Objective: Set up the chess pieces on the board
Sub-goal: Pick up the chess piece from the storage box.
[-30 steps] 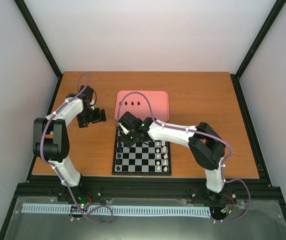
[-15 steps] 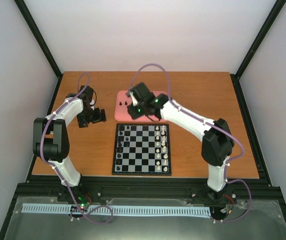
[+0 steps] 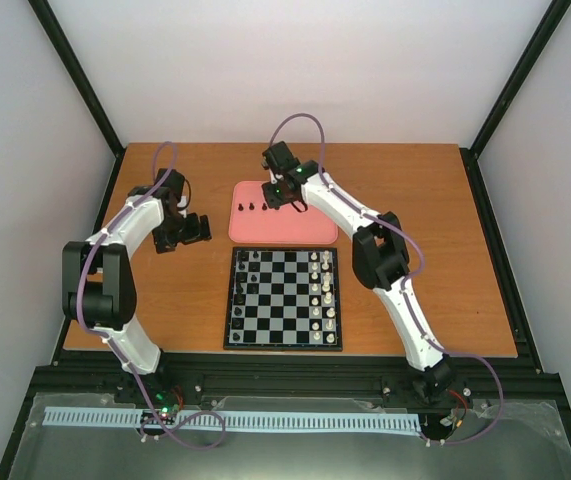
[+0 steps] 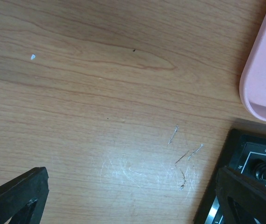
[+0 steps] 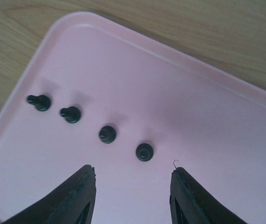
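The nearest black piece [image 5: 145, 152] stands on the tray [image 5: 207, 121] below, facing the gap between my right gripper's open fingers. My right gripper should lower them around the piece and close.
Several small black chess pieces [image 5: 107, 134] stand in a slanting row on the pink tray [image 5: 207, 121]. My right gripper [image 5: 133, 171] hangs open just short of the nearest one [image 5: 144, 152], with nothing between its fingers. In the top view it hovers over the tray's far left part [image 3: 283, 200], next to the black pieces [image 3: 253, 206]. The board [image 3: 283, 298] lies in front of the tray, with black pieces [image 3: 242, 290] along its left side and white ones [image 3: 321, 290] on its right. My left gripper [image 3: 200, 230] is open over bare wood [image 4: 133, 196], left of the board.
The left wrist view shows the board's dark corner [image 4: 235, 154] at the lower right and the pink tray's rim [image 4: 258, 79] at the upper right. Black frame posts run along the table's edges. The right arm [image 3: 375, 250] stretches over the table beside the board's right side.
My right gripper has swung from the board's far left corner up to the tray and its jaws have spread apart. The left arm has not moved.
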You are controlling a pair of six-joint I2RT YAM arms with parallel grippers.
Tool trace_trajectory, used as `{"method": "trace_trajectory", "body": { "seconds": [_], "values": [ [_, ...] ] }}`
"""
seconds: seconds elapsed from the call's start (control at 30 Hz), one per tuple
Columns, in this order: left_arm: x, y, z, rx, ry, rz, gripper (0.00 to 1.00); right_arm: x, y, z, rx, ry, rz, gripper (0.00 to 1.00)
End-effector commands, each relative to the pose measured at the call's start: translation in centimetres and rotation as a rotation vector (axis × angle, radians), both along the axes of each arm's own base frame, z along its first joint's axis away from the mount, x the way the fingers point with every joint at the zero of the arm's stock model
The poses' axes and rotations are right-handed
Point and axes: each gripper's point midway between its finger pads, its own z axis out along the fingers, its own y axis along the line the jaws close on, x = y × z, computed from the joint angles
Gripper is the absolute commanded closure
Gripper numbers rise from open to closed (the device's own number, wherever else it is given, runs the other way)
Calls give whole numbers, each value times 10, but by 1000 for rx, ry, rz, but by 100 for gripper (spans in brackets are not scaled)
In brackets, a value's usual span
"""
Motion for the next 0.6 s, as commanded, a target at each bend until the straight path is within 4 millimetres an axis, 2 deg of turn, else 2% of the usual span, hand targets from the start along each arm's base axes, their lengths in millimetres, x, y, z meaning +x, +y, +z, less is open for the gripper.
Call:
{"method": "trace_trajectory", "body": {
  "seconds": [0.0,0.13,0.57],
  "values": [
    [1,2,6,6,-24,-18,0,16,-17,-7,2,19,-38,51],
    [-1,0,-1,-6,-4,-18,0,18,-14,-23,13,42,-13,59],
    [4,-2,-10,-11,20,-20,0,15,-3,-48,49,98,35,60]
  ]
}}
